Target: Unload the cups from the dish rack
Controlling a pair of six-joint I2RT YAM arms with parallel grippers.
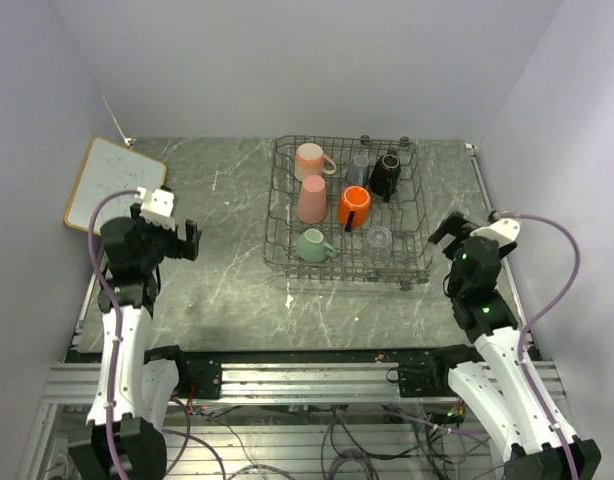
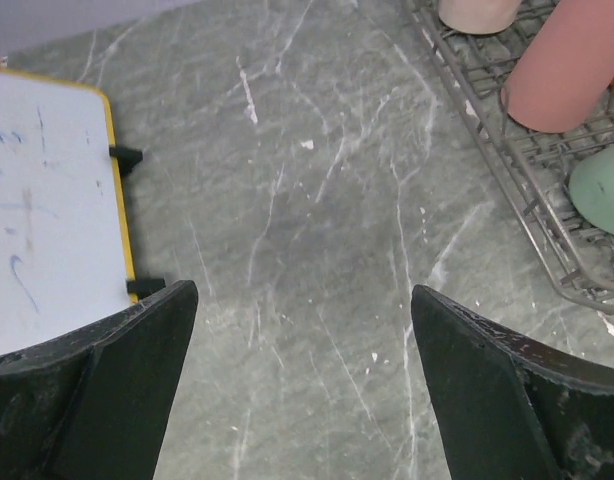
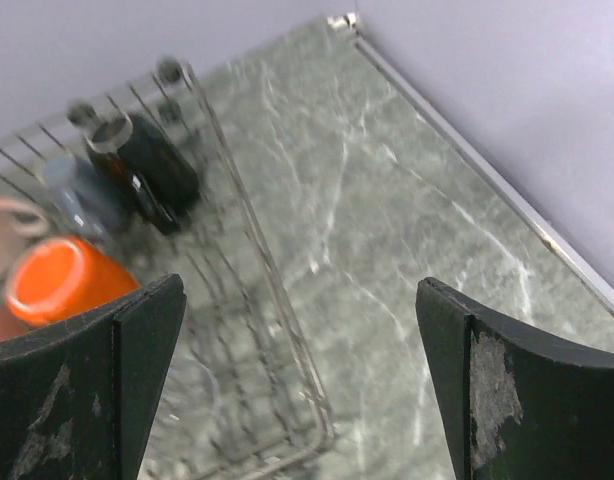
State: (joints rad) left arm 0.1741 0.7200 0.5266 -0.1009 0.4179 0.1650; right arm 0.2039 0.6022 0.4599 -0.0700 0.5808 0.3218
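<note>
The robot will move its right gripper to the left in the top view and lower it onto the mint green mug's handle (image 1: 331, 250), because the handle sticks out toward the clear glass.
The grey wire dish rack (image 1: 274, 215) stands at the table's middle back. In it are a pale pink mug (image 1: 309, 160), a tall pink tumbler (image 1: 311, 199), an orange mug (image 1: 353, 205), a mint green mug (image 1: 311, 245), a black mug (image 1: 385, 175), a grey-blue cup (image 1: 359, 167) and a clear glass (image 1: 379, 237). My left gripper (image 1: 187, 240) is open and empty over bare table left of the rack (image 2: 527, 170). My right gripper (image 1: 442, 232) is open and empty above the rack's right rim (image 3: 277, 290), near the orange mug (image 3: 67, 280) and black mug (image 3: 147, 165).
A wood-framed whiteboard (image 1: 109, 183) lies at the far left, close to my left gripper, and also shows in the left wrist view (image 2: 47, 210). White walls close in the table on three sides. A metal rail (image 3: 507, 200) edges the table's right side.
</note>
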